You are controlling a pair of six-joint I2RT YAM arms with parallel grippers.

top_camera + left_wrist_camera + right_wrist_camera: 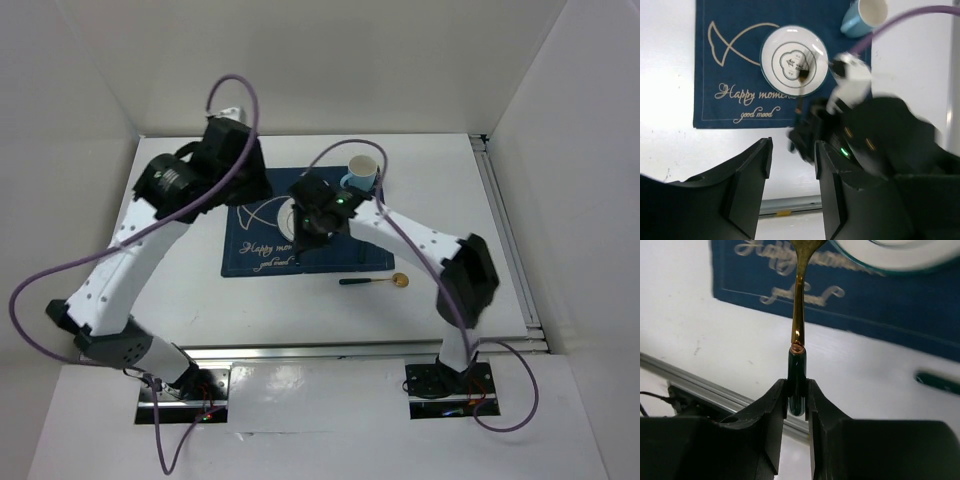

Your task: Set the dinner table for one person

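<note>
Next, my right gripper should go sideways and down and release the utensil, since the mat's fish drawing (261, 216) lies below and to the gripper's left in the top view.
The white dinner table (180, 290) holds a navy fish placemat (250, 255) with a white teal-rimmed plate (785, 55) on it. A blue cup (362, 172) stands at the mat's far right corner. My right gripper (797, 390) is shut on the dark green handle of a gold utensil (798, 315). Its head reaches the plate's near edge and runs out of the right wrist view. In the top view the right gripper (305, 235) hangs over the mat's near half. My left gripper (793, 145) is open and empty, held high above the mat's far left.
A gold spoon with a dark handle (375, 281) lies on the table just off the mat's near right corner; its handle also shows in the right wrist view (937, 382). White walls close in three sides. A metal rail (330, 350) runs along the near edge.
</note>
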